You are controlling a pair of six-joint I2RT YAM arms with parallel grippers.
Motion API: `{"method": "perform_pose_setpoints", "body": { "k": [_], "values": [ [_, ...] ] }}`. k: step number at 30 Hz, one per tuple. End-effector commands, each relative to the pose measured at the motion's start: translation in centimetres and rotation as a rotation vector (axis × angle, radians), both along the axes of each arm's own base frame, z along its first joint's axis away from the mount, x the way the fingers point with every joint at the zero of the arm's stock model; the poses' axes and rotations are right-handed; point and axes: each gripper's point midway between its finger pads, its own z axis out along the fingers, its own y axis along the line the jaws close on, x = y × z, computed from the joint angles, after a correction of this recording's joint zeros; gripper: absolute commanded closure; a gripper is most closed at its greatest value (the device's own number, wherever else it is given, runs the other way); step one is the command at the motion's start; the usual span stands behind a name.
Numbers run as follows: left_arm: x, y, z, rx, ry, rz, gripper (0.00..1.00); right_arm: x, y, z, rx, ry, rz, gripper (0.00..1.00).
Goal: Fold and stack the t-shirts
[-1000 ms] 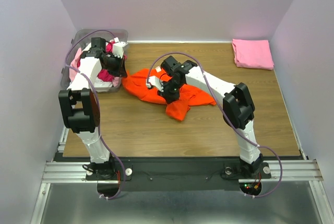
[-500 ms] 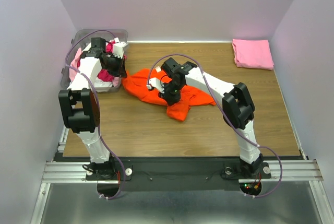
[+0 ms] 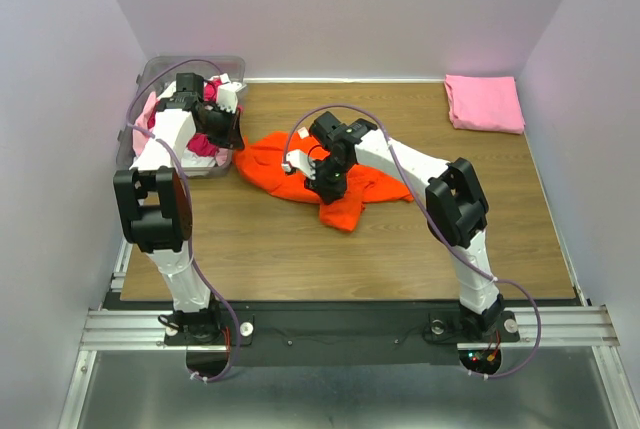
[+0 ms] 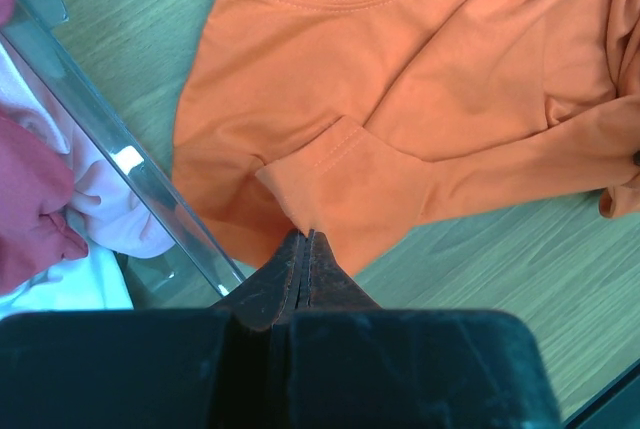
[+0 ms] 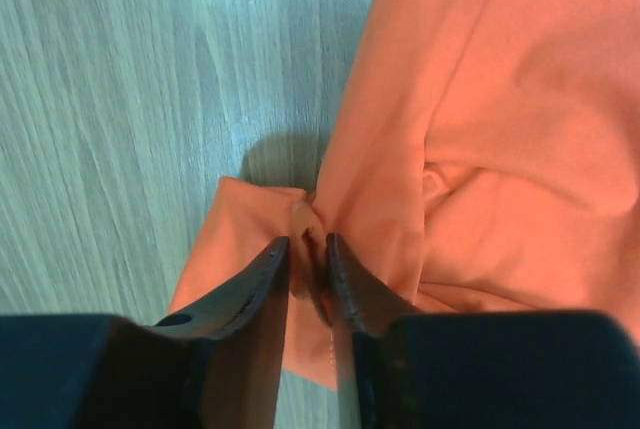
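My right gripper stays low next and closes both fingers on the bunched fold of orange cloth, since the fold stands between the gripper's fingers.
The bright orange t-shirt (image 3: 270, 164) lies crumpled in the middle of the table. My left gripper (image 3: 232, 139) is at its left end, beside the bin. In the left wrist view this gripper (image 4: 305, 234) is shut, its tips pinching the hem of an orange sleeve (image 4: 340, 164). My right gripper (image 3: 325, 189) is low over the shirt's middle. In the right wrist view its jaws (image 5: 305, 244) stand a little apart, with a bunched fold of orange cloth (image 5: 500, 99) loosely between them. A folded light pink t-shirt (image 3: 485, 102) lies at the back right corner.
A clear plastic bin (image 3: 160, 74) stands at the back left with magenta (image 3: 205, 144), pale pink and white shirts in it. Its clear wall (image 4: 110, 139) runs close by my left fingers. Bare wood shows in front of the orange shirt.
My right gripper's jaws have parted from a tight pinch on the orange fold. Both arms have barely shifted, and the left gripper stays shut.
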Motion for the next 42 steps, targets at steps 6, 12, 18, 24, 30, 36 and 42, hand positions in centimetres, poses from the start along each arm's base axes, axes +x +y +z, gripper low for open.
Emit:
{"method": "perform_pose_setpoints", "body": {
  "k": [6, 12, 18, 24, 30, 36, 42],
  "values": [
    [0.6, -0.2, 1.8, -0.023, -0.039, -0.013, 1.00, 0.7, 0.9, 3.6, 0.081, -0.047, -0.011, 0.75],
    [0.5, -0.2, 1.6, -0.023, -0.034, -0.015, 1.00, 0.9, 1.2, 4.4, 0.104, -0.055, -0.013, 0.77],
    [0.6, -0.2, 1.6, -0.023, -0.039, -0.018, 1.00, 0.8, 1.8, 5.5, 0.136, -0.055, -0.013, 0.78],
    [0.5, -0.3, 1.4, -0.027, -0.033, -0.017, 1.00, 0.6, 1.8, 4.8, 0.133, -0.033, -0.011, 0.89],
    [0.5, -0.3, 1.2, -0.027, -0.030, -0.020, 1.00, 0.6, 1.7, 3.0, 0.106, -0.004, -0.008, 0.75],
    [0.3, -0.2, 1.3, -0.022, -0.030, -0.023, 1.00, 0.7, 2.3, 2.6, 0.112, 0.012, -0.007, 0.76],
    [0.3, -0.2, 1.4, -0.019, -0.034, -0.024, 1.00, 0.4, 1.7, 2.3, 0.095, 0.004, 0.000, 1.00]
  ]
}}
